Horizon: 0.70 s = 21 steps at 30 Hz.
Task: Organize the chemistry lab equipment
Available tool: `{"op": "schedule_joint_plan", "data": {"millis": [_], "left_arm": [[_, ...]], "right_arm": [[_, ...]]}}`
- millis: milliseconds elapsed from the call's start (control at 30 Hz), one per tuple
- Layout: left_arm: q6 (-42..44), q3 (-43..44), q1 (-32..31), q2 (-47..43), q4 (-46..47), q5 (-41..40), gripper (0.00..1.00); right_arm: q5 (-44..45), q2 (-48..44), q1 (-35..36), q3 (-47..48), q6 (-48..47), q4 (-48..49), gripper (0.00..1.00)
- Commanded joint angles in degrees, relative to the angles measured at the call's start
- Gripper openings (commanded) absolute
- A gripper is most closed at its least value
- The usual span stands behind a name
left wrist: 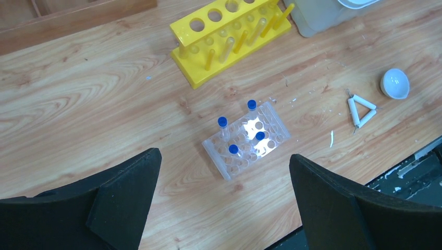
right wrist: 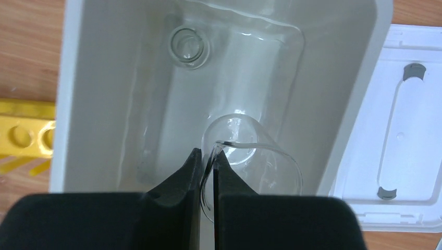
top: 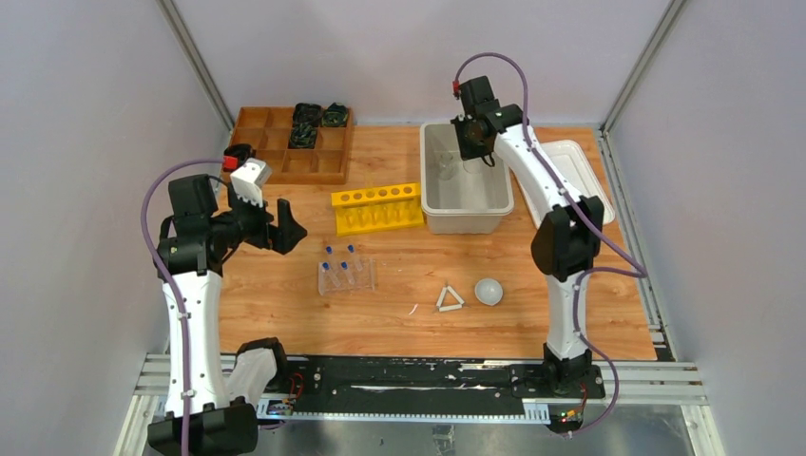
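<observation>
My right gripper will next lower the clear glass beaker deeper, onto the free spot beside the small beaker on the bottom of the bin.
My right gripper (right wrist: pixel 207 156) is shut on the rim of a clear glass beaker (right wrist: pixel 260 156) and holds it inside the white bin (top: pixel 432 214). A second small beaker (right wrist: pixel 186 46) stands on the bin floor. The clear tube rack (top: pixel 346 275) with several blue-capped tubes (left wrist: pixel 222 123) stands mid-table. The white triangle frame (top: pixel 450 300) and white round dish (top: pixel 489 291) lie to its right; both also show in the left wrist view, the triangle (left wrist: pixel 361 110) and the dish (left wrist: pixel 394 83). My left gripper (left wrist: pixel 224 172) is open and empty, high above the table left of the rack.
A yellow six-hole rack (top: pixel 377 208) stands left of the bin. A wooden compartment tray (top: pixel 276 144) with black items sits at the back left. A white lid (top: pixel 585 176) lies right of the bin.
</observation>
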Motion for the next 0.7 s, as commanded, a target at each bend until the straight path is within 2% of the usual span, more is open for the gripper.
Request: {"op": "schedule_joint_plan", "data": {"millis": [0, 333, 533, 600, 667], "left_arm": [[1.6, 0.1, -0.1, 0.7, 0.1, 1.0, 1.0], [1.5, 2.3, -0.1, 8.3, 0.9, 1.3, 1.0], [-1.4, 2.2, -0.1, 10.3, 4.1, 0.8, 1.0], [-2.2, 1.6, -0.1, 10.7, 5.3, 0.7, 1.0], [-3.3, 1.5, -0.1, 11.6, 6.5, 0.8, 1.0]], "right_arm": [[-0.4, 7.9, -2.3, 10.5, -1.8, -6.9, 0.0], [-2.8, 20.0, -4.2, 14.8, -1.8, -5.2, 0.0], [-1.4, 22.7, -4.3, 13.3, -0.7, -1.8, 0.0], [0.4, 22.7, -4.3, 13.0, -0.6, -0.6, 0.06], [2.1, 22.4, -4.2, 13.0, -0.1, 0.3, 0.18]]}}
